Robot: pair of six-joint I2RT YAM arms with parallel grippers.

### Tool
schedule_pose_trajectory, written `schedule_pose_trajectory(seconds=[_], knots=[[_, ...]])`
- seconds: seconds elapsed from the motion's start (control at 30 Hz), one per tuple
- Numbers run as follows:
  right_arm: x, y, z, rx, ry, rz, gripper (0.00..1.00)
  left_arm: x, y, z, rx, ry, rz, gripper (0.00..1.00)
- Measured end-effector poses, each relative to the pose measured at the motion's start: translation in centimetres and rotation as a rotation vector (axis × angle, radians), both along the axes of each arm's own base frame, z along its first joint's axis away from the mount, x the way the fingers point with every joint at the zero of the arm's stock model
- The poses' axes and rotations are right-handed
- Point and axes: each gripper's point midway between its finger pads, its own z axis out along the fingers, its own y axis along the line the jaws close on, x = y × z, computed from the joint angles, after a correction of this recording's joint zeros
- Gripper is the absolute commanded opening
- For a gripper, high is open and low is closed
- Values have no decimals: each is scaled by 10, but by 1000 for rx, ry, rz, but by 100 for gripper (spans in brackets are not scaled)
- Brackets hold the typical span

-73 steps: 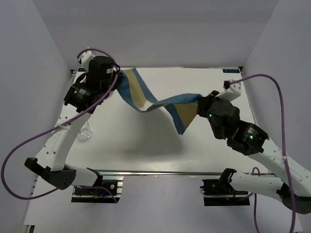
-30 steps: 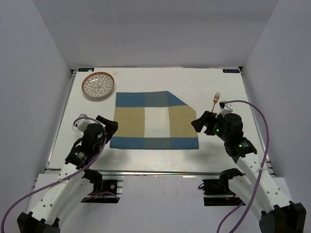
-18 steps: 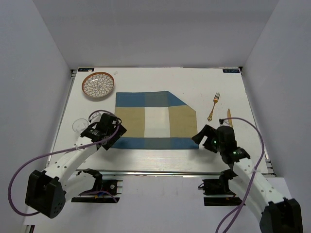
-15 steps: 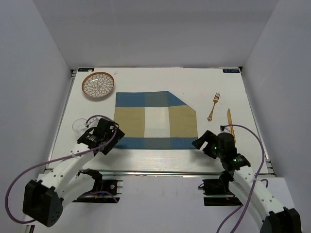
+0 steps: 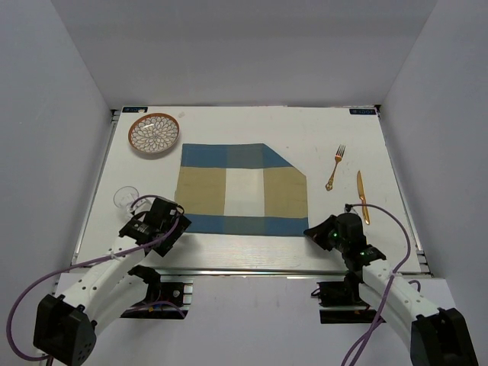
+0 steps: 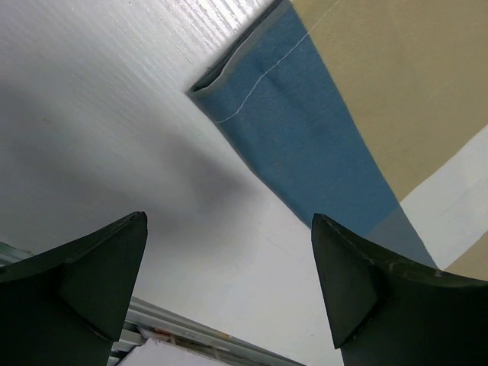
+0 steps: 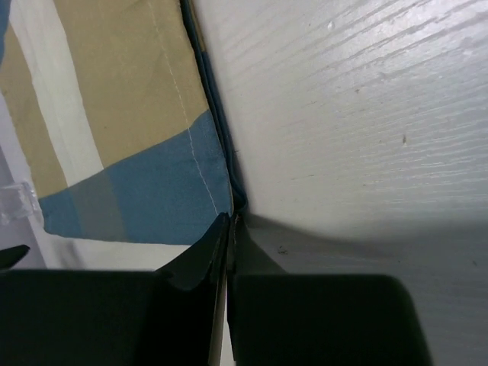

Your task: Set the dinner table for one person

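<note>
The placemat's near corner on the glass's side comes between my left gripper's fingers next, as the gripper moves outward onto it first, then closes.
On the white dinner table [image 5: 252, 126] a blue-and-tan checked placemat [image 5: 244, 191] lies flat, its far right corner folded under. My left gripper [image 5: 172, 227] hovers just off the mat's near left corner [image 6: 210, 84]. Its jaws stand wide open [image 6: 229, 221] with only bare table [image 6: 99, 99] between them. At the mat's near right corner sits my right gripper [image 5: 309, 231]. In the right wrist view its jaws [image 7: 231, 219] are pressed together right where the blue corner of the placemat [image 7: 152, 183] ends, pinching the cloth edge.
A patterned orange-rimmed plate [image 5: 154, 133] sits at the far left. A clear glass [image 5: 126, 200] stands left of the mat, close to my left arm. A gold fork [image 5: 335, 166] and a gold knife [image 5: 361, 197] lie to the right of the mat. The table's metal rail [image 5: 252, 271] runs along the near edge.
Both arms have drawn back toward the near edge, down to the mat's near corners. My right gripper went from open to shut at the near right corner. The left opened.
</note>
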Motion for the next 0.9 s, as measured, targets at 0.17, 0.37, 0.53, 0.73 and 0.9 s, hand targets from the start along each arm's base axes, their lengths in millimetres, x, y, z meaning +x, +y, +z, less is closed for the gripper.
schedule_pose_trajectory(seconds=[0.17, 0.37, 0.53, 0.73, 0.9], knots=[[-1, -4, 1, -12, -13, -17, 0, -1, 1, -6, 4, 6, 2, 98], [2, -5, 10, -46, -35, 5, 0, 10, 1, -11, 29, 2, 15, 98], [3, -2, 14, -42, -51, 31, 0, 15, 7, -22, 73, 26, 36, 88], [5, 3, 26, -23, -94, 58, 0, 25, 9, -29, 102, 20, 62, 61], [10, 9, 48, 0, -154, 86, 0, 43, 7, -36, 116, -2, 88, 11]])
